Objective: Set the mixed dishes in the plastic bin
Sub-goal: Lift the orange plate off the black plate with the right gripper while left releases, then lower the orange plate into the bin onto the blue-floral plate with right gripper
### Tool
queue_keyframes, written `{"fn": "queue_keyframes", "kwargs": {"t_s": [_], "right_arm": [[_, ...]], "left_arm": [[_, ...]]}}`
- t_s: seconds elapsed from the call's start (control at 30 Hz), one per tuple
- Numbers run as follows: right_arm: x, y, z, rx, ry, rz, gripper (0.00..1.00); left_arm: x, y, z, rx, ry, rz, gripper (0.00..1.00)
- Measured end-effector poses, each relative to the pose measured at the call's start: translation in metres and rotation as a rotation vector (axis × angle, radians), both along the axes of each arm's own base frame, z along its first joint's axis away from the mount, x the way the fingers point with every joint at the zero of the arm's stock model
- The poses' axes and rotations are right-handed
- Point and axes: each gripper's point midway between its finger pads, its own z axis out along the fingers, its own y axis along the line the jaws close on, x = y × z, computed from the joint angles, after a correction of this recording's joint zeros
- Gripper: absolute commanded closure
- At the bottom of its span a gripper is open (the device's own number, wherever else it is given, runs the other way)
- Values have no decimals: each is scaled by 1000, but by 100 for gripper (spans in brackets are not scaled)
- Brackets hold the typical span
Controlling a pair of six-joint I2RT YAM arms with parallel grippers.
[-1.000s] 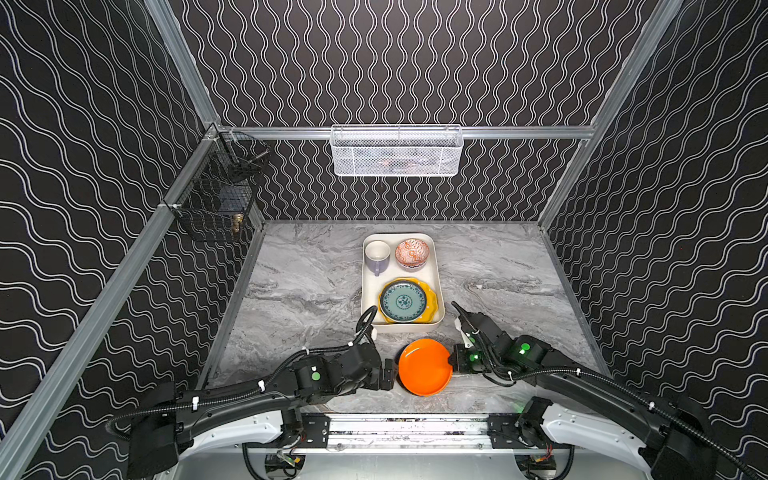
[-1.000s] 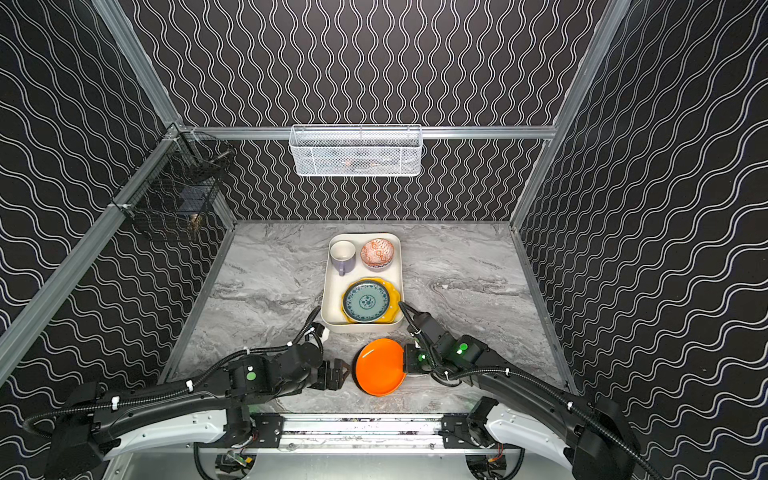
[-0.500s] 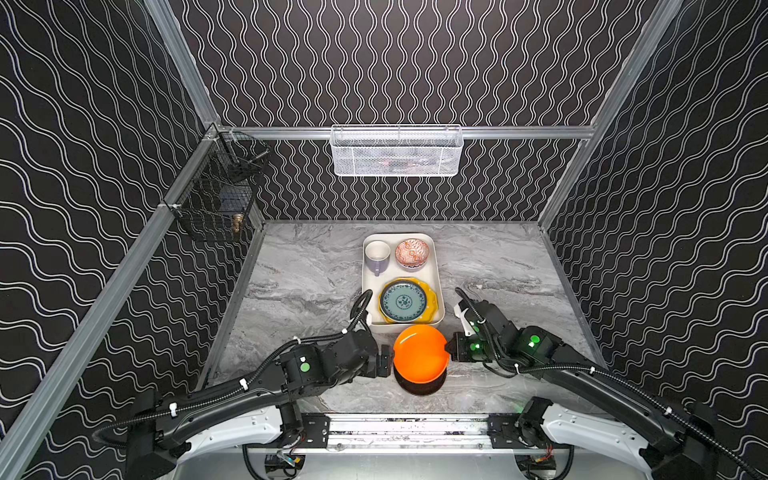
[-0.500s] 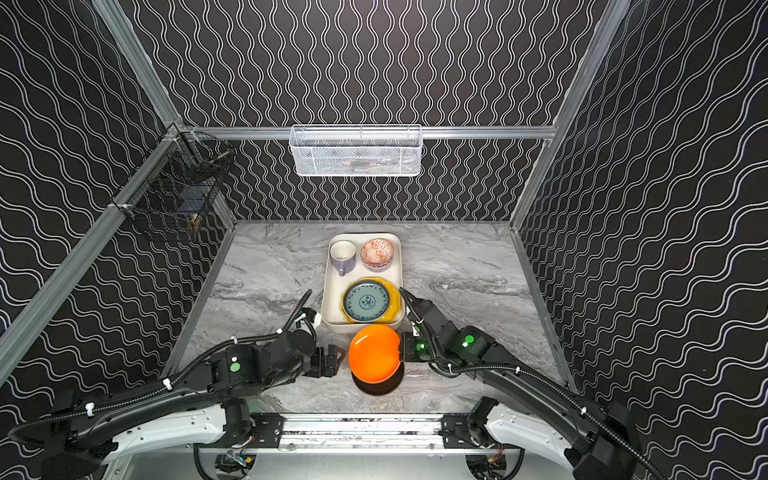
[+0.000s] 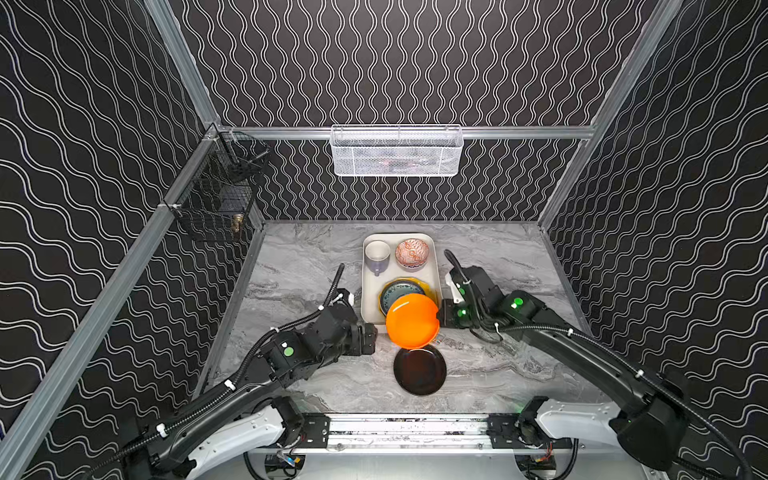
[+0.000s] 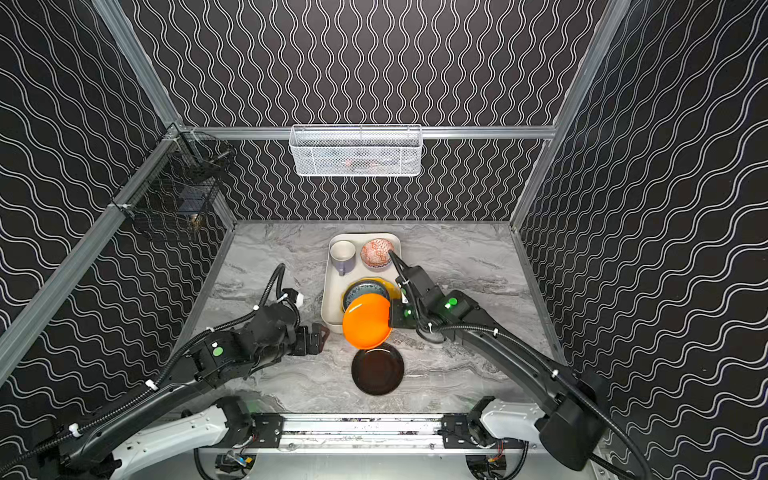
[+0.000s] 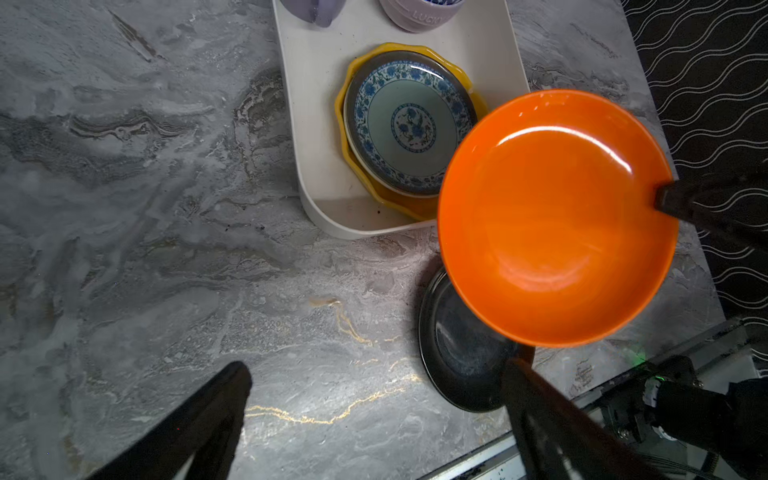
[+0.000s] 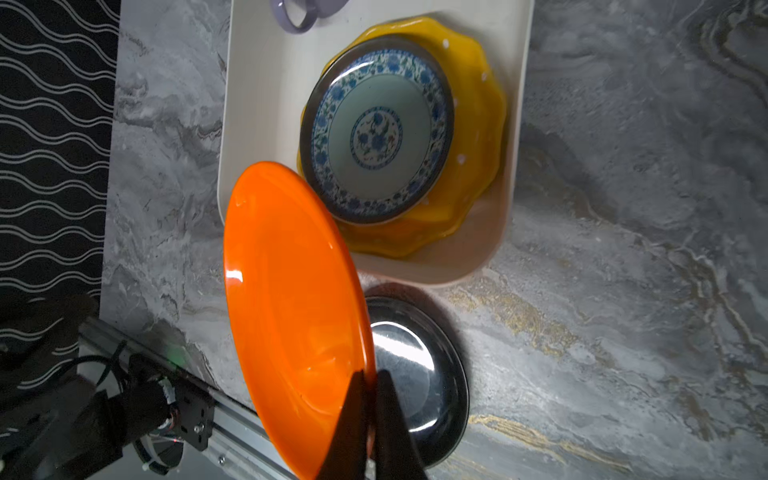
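My right gripper carries the orange plate outward and down onto the teal plate (image 5: 397,291) (image 8: 377,137) next and releases its rim, since the mug and bowl fill the bin's far end.
My right gripper (image 5: 439,318) is shut on the rim of the orange plate (image 5: 411,320), which hangs tilted above the table, over the near end of the plastic bin (image 5: 371,307). In the right wrist view the fingers (image 8: 353,399) pinch the orange plate's (image 8: 291,299) edge. The black plate (image 5: 419,370) lies flat on the marble below it. In the bin are a lavender mug (image 5: 377,253), a red-white bowl (image 5: 411,252) and a teal plate (image 5: 397,291) stacked on the yellow scalloped plate (image 8: 478,145). My left gripper (image 5: 372,338) is open and holds nothing, left of the plates.
A white wire-mesh basket (image 5: 397,151) hangs on the back rail. A black wire basket (image 5: 216,203) hangs on the left wall. The arms' mounting rail (image 5: 407,428) runs along the table's front edge, close in front of the black plate.
The right gripper has lifted the orange plate off the black plate, tilted it and carried it toward the bin. The black plate is now uncovered. The left gripper stayed open beside them.
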Motion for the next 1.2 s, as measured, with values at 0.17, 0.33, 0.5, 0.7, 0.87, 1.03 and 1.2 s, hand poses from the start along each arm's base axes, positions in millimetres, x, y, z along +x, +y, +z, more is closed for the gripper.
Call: {"fn": "queue_keyframes", "kwargs": {"t_s": [0.17,0.33,0.5,0.7,0.87,1.03,1.2], "right_arm": [[41,-1,-5,-8,22,-32,100],[73,4,-21,-21,58,-34,100],[92,15,-42,-27,102,-14,100],[103,17,-66,-26,150,-7,100],[113,15,-76,-20,168,-13,100],[121,20,-83,-16,180,-3,100],[127,21,-91,-18,194,-4,96]], "left_arm": [[8,10,-3,9,21,2,1],[13,13,-9,13,49,-12,1],[17,15,-20,8,85,-21,1],[24,17,-28,-5,109,-22,1],[29,19,-37,-12,140,-27,1],[35,19,-41,-31,154,-25,1],[38,21,-44,-41,159,-27,1]]}}
